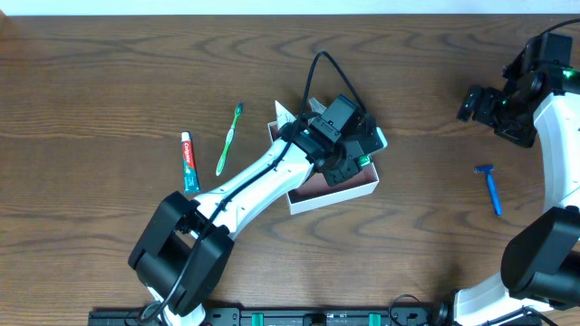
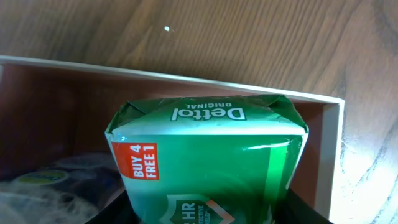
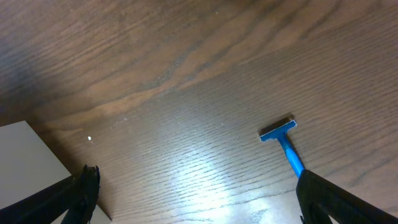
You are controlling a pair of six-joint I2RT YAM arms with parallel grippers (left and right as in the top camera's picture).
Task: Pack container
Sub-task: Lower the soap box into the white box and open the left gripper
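Observation:
My left gripper moves down and slightly back next, releasing the Dettol soap box (image 2: 205, 158) onto the container's bare bottom beside the dark item, since that container end shows open space.
The container (image 1: 304, 201), a shallow white-walled box with a pinkish-brown inside, sits mid-table. My left gripper (image 1: 349, 149) hangs over it, shut on a green-and-white Dettol soap box (image 2: 205, 158) held inside the container's walls (image 2: 326, 155). A dark item lies in the container at the lower left of the left wrist view. My right gripper (image 1: 480, 104) is open and empty, raised at the far right. A blue razor (image 1: 490, 187) lies on the table below it and also shows in the right wrist view (image 3: 285, 142). A toothpaste tube (image 1: 188, 161) and a green toothbrush (image 1: 228, 139) lie left of the container.
The wooden table carries the loose toiletries on both sides of the container. A white flat corner (image 3: 28, 158) shows at the left edge of the right wrist view. The left arm stretches from the front edge diagonally over the container.

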